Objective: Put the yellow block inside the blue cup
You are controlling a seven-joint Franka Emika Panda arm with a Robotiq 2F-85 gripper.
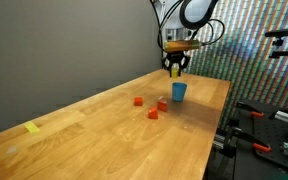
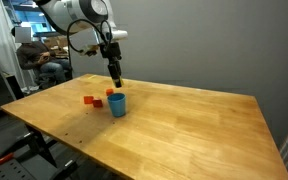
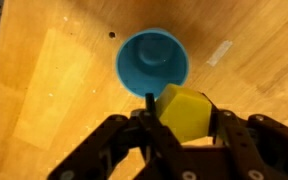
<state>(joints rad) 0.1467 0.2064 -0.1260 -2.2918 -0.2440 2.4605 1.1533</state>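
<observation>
My gripper shifts over the blue cup's opening [image 3: 152, 62] next and lowers to release the yellow block [image 3: 184, 112], since the cup stands below the gripper, off to one side.
The yellow block [image 3: 184, 112] is a chunky bright-yellow piece held between my gripper's [image 3: 180, 118] black fingers in the wrist view. The blue cup [image 3: 152, 62] stands upright and open just beyond the block, its inside empty. In both exterior views the gripper [image 1: 175, 68] [image 2: 115, 78] hangs just above the blue cup [image 1: 178, 91] [image 2: 117, 104], a little to one side of it. The block is barely visible there.
Several small red blocks [image 1: 152, 114] [image 2: 88, 100] lie on the wooden table [image 1: 104, 140] near the cup. A flat yellow tape piece [image 1: 32, 127] lies near the table's end. Equipment stands beyond the table edge [image 1: 274, 110].
</observation>
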